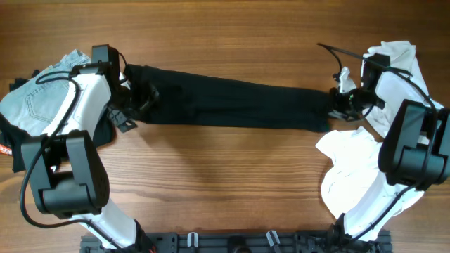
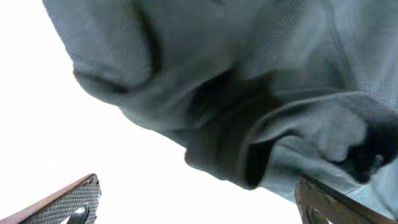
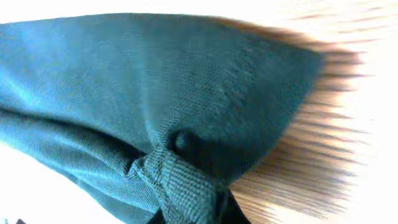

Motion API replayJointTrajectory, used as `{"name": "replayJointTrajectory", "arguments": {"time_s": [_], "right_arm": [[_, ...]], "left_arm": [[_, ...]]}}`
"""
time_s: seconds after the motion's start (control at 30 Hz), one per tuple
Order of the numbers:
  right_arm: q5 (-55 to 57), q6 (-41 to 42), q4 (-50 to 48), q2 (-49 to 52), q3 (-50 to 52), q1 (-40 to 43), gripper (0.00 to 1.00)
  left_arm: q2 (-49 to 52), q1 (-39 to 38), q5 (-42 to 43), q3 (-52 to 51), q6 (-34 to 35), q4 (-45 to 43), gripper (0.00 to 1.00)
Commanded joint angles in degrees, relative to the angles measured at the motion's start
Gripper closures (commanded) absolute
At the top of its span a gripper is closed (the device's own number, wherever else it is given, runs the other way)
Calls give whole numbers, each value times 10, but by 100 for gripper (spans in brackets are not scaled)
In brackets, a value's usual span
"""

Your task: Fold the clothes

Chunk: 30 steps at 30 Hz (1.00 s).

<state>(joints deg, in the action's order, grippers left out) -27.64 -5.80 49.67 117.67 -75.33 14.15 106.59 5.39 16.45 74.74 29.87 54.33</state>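
I will next lift the ribbed edge in my right gripper and bring it over the garment toward its middle (image 1: 230,102), because the garment is lying stretched out long.
A long dark garment (image 1: 232,104) lies stretched across the wooden table between my two grippers. My left gripper (image 1: 137,105) is at its left end. In the left wrist view its fingers (image 2: 199,208) stand wide apart, with bunched folds of the garment (image 2: 249,93) just beyond them, close to the right finger. My right gripper (image 1: 336,104) is at the garment's right end. In the right wrist view it (image 3: 186,211) is shut on a gathered ribbed edge of the garment (image 3: 155,81), its fingertips hidden by the cloth.
A pile of light blue jeans (image 1: 39,91) lies at the far left with more dark cloth (image 1: 102,135) under the left arm. White clothes (image 1: 351,176) lie heaped at the right, with more white cloth (image 1: 397,56) at the back right.
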Motion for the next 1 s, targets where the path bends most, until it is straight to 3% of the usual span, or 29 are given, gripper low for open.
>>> {"name": "replayJointTrajectory", "arguments": {"time_s": [0.0, 0.07, 0.13, 0.5, 0.8, 0.87, 0.9, 0.93, 0.97], "right_arm": [[164, 94, 39, 7, -96, 28, 96], [160, 89, 107, -11, -182, 17, 96], [161, 73, 124, -18, -198, -9, 96], [178, 155, 91, -17, -184, -230, 92], [171, 165, 74, -16, -178, -286, 83], [168, 165, 73, -16, -178, -289, 68], [129, 160, 73, -16, -178, -290, 37], [82, 127, 70, -16, -178, -289, 27], [3, 47, 71, -16, -178, -289, 25]], "left_arm": [[-8, -2, 7, 4, -29, 31, 0], [-8, -2, 7, 4, -42, 36, 0], [-8, -2, 7, 4, -41, 34, 0], [-8, -2, 7, 3, -42, 33, 0], [-8, -2, 7, 3, -57, 34, 0], [-8, -2, 7, 3, -57, 34, 0], [-8, -2, 7, 3, -57, 34, 0], [-8, -2, 7, 3, -57, 33, 0], [-8, -2, 7, 3, -57, 32, 0]]}}
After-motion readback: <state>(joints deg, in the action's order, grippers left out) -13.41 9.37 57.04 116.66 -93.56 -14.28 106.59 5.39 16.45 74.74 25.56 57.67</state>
